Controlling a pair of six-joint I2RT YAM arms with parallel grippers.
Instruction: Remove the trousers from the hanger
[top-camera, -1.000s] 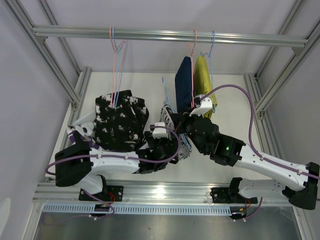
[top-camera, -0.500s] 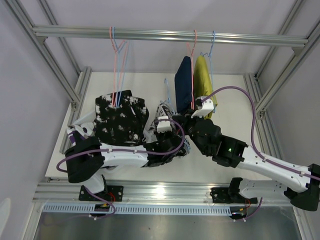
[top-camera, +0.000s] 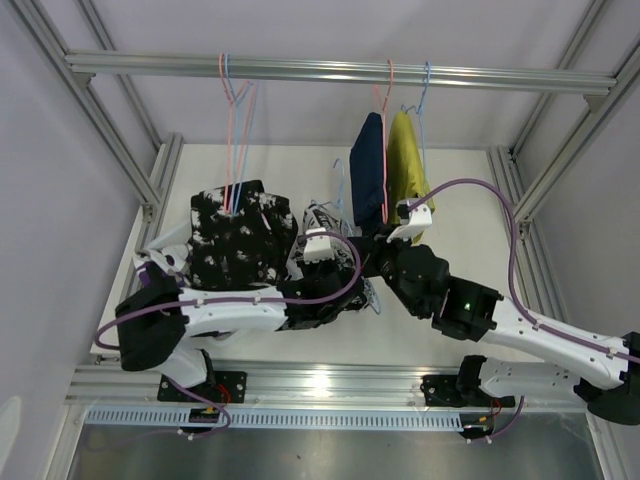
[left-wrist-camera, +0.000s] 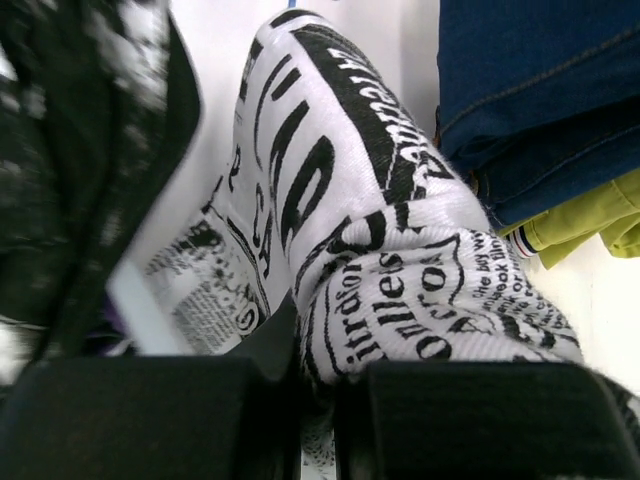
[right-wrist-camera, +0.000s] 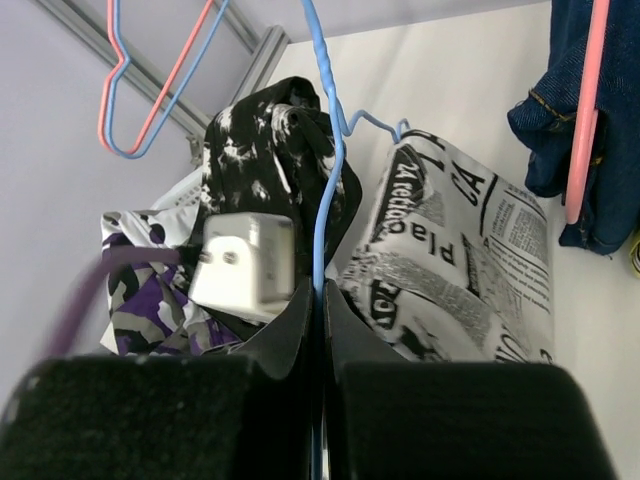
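Note:
My left gripper pulls to the left in the top view next, over the black speckled trousers (top-camera: 232, 245) (left-wrist-camera: 85, 170), and releases, since other trousers already lie heaped there.
My left gripper (left-wrist-camera: 318, 385) is shut on a fold of the white trousers with dark print (left-wrist-camera: 390, 250), which bunch up just ahead of its fingers. The thin blue hanger (right-wrist-camera: 325, 150) carrying them rises out of my right gripper (right-wrist-camera: 322, 300), whose jaws are shut on its wire. From above, both grippers meet at mid-table, left gripper (top-camera: 325, 240) against right gripper (top-camera: 372, 242), with the blue hanger (top-camera: 340, 187) sticking up between them. The printed trousers (right-wrist-camera: 450, 260) hang to the right of the wire.
Black speckled trousers (top-camera: 240, 240) lie heaped on the left over a purple patterned pair (right-wrist-camera: 140, 290). Navy trousers (top-camera: 368, 165) and yellow trousers (top-camera: 405, 155) hang from the rail (top-camera: 330, 70). Two empty hangers (top-camera: 235, 130) dangle at left.
My left gripper has closed from wide open onto the printed trousers. The right gripper has carried the blue hanger slightly down and to the right.

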